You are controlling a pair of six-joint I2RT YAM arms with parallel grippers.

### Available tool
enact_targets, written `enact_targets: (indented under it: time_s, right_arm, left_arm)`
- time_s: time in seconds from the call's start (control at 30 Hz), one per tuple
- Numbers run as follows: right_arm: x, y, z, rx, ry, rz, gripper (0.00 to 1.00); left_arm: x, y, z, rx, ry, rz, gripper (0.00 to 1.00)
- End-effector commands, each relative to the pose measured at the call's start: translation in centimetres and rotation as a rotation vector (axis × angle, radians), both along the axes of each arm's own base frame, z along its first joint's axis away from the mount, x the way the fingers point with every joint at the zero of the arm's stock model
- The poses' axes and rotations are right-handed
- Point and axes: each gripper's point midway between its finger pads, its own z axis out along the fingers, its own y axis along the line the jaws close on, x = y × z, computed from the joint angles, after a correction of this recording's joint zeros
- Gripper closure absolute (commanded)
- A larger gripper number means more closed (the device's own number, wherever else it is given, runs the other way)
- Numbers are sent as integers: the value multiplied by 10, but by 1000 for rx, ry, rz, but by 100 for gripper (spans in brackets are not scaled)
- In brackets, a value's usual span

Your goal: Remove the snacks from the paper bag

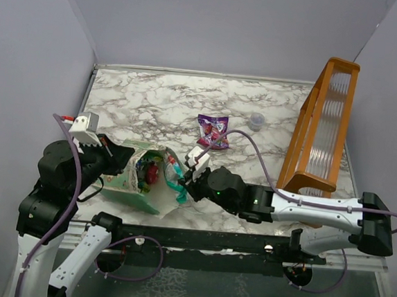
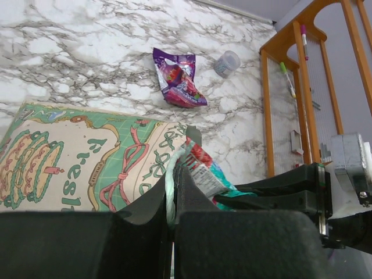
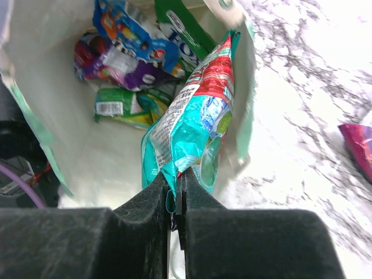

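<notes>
I will next pull my right gripper from the bag's opening, outward and down, and release between the purple packet and the cup, since marble there is bare.
The green paper bag [image 1: 129, 181] lies on its side with its mouth facing right. My left gripper [image 2: 173, 177] is shut on the bag's rim [image 2: 170, 180] at its mouth. My right gripper [image 3: 177, 185] is shut on the edge of a teal snack packet [image 3: 192, 125] that sticks out of the bag's mouth [image 1: 179, 188]. Deeper in the white inside lie a blue packet [image 3: 125, 29], a purple one [image 3: 116, 61] and a yellow-green one [image 3: 125, 107]. A purple packet [image 1: 212, 131] lies on the table beyond the bag.
An orange wooden rack [image 1: 322, 124] stands at the right side of the marble table [image 1: 154, 99]. A small clear plastic cup [image 1: 256, 120] sits near the purple packet, left of the rack.
</notes>
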Motion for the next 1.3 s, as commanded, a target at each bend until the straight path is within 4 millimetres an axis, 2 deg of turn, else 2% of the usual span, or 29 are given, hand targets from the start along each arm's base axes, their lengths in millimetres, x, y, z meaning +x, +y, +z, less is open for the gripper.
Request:
enact_targets:
  time_s: [0.0,0.13,0.23,0.37,0.53,0.67,0.8,0.87,0.93,1.1,1.2,1.27]
  right_arm:
    - [3,-30,25,32,-74,-25,99]
    - [-6,-51,36,49,-114,19,99]
    - [0,-72,51,76,-148,-42,99]
    - [29,-101,75,56,-271,-223,99]
    - [74,-134,82,-172,-481,-520,99]
    - [110,-133,74,-331,-532,-605,99]
    - [121,-123,70,-355,-567,-554,99]
    - [142,-123,64,-380,-592,-542,99]
    - [164,-120,43,-480,-578,-493,99]
    - [220,-138,-4,-720,-560,-451,99]
    - [240,-148,-23,-832,-607,-405,99]
    - [247,-148,-35,-869,-645,-352,99]
  left_arm:
    - [0,18,12,26,-32,97,100]
    - [1,27,10,49,-28,140,100]
    - [1,28,9,59,-26,144,100]
    - [2,27,10,58,-27,140,100]
    - [1,26,14,40,-37,135,100]
    - [1,25,16,42,-36,129,100]
    - [0,25,20,37,-44,129,100]
    - [-1,24,21,31,-49,127,100]
    - [-1,23,22,26,-49,125,100]
    - [-2,15,20,0,-39,88,100]
    - [-2,12,17,-15,-33,73,100]
    - [-2,9,15,-24,-29,65,100]
